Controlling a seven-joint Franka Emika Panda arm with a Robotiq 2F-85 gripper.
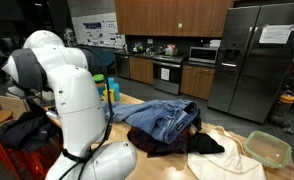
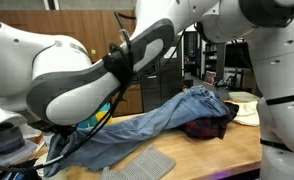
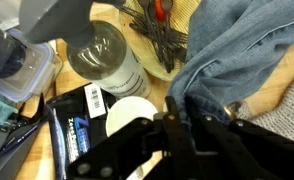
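Note:
My gripper moves toward the top of the wrist view next, past the jar to the basket of dark utensils, and releases the fold there.
A pair of blue jeans [image 1: 167,118] lies across a wooden table [image 1: 127,101] on a heap of clothes. In an exterior view the jeans [image 2: 157,120] stretch from the heap towards the arm's near end. In the wrist view my gripper [image 3: 187,112] has its black fingers closed round a fold of the jeans [image 3: 237,50] at their edge. The gripper itself is hidden behind the arm in the first exterior view.
A dark red garment [image 2: 202,128] lies under the jeans and a cream cloth [image 1: 222,160] beside the heap. A clear spray bottle, a white cup [image 3: 127,115], a black labelled box [image 3: 82,125] and a basket of dark utensils [image 3: 162,35] sit beside the gripper. A green-rimmed container [image 1: 269,148] is at the table's end.

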